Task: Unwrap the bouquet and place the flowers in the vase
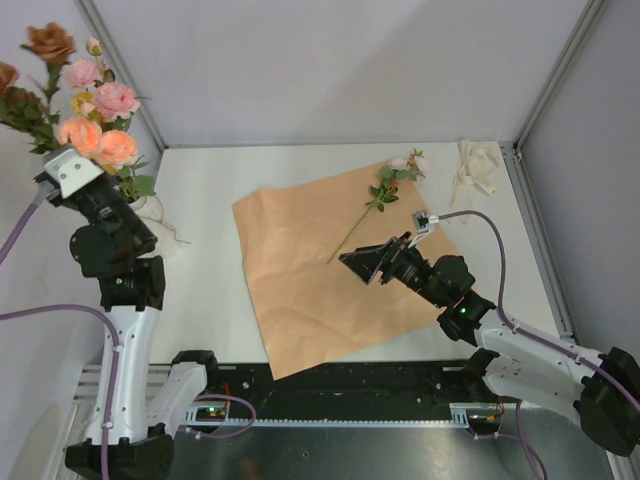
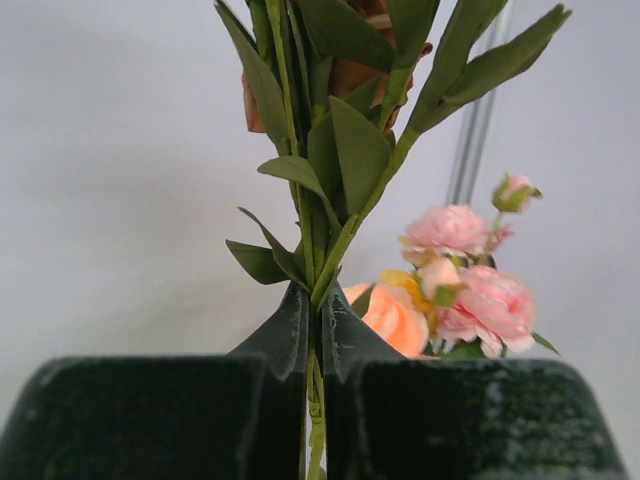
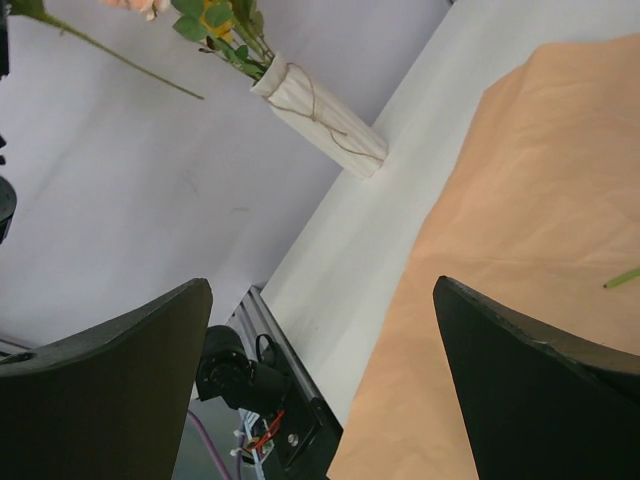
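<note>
I need to move my left gripper toward the cream vase next, then bring the gripper at the vase's opening down, because the thin green stem still hangs outside the vase.
The bouquet is undone: its peach-orange paper lies flat mid-table. My left gripper is raised at the far left, shut on the thin green stem of a rust-brown flower. Several pink and peach flowers stand in the cream vase, which is partly hidden behind the left arm and shows ribbed in the right wrist view. One pink flower lies on the paper's far edge. My right gripper hovers open over the paper, holding nothing.
The cream ribbon lies loose at the back right corner. Grey walls close in the table on the left, back and right. The vase stands close to the left wall.
</note>
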Controlling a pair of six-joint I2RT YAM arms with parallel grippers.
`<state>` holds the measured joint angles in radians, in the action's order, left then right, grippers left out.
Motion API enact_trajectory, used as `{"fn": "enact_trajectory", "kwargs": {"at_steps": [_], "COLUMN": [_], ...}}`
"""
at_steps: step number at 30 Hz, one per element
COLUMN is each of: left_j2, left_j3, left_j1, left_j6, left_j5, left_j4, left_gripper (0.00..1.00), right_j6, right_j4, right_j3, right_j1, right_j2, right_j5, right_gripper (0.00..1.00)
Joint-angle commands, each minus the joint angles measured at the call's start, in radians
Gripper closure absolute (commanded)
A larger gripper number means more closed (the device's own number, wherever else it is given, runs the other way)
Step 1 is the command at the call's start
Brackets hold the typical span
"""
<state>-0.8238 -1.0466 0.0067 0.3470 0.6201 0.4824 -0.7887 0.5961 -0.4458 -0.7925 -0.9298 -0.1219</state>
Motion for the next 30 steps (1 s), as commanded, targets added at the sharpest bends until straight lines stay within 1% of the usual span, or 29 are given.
{"fn": "enact_trajectory", "kwargs": {"at_steps": [1,3,5,9,11,17,24,30], "left_j2": [0.007,0.0,-0.013,-0.074,-0.112,-0.165,-0.208,-0.207], "left_j3": [0.009,0.031,0.062,0.065,0.058,0.103,0.174,0.298], "left_j1": [0.085,0.131,0.158,0.171,0.175,0.195,0.214,0.215], "left_j6": [-0.093,-0.177,-0.217,-0.209,-0.21,-0.259,-0.286,-0.399], "left_j5": [0.046,0.049,0.041,0.001,0.024,0.012,-0.013,-0.068], "left_j4": [0.078,0.105,0.175,0.265,0.285,0.299,0.31,0.309], "left_gripper": [1.0,1.0,1.0,1.0,1.0,1.0,1.0,1.0], "right_j6": [-0.017,-0.022,-0.03,-0.037,-0.03,-0.008,-0.006,-0.018], "right_j4": [0.049,0.059,0.076,0.071,0.053,0.046,0.063,0.101], "right_j3": [0.019,0.024,0.025,0.025,0.026,0.034,0.036,0.036], "right_j1": [0.022,0.025,0.028,0.03,0.03,0.035,0.042,0.053], "right_j2": [0.017,0.014,0.008,0.017,0.032,0.062,0.044,0.004], "right_j5": [-0.026,-0.034,-0.049,-0.064,-0.054,-0.038,-0.045,-0.058], "right_gripper": [0.01,0.01,0.01,0.01,0.01,0.01,0.01,0.01]}}
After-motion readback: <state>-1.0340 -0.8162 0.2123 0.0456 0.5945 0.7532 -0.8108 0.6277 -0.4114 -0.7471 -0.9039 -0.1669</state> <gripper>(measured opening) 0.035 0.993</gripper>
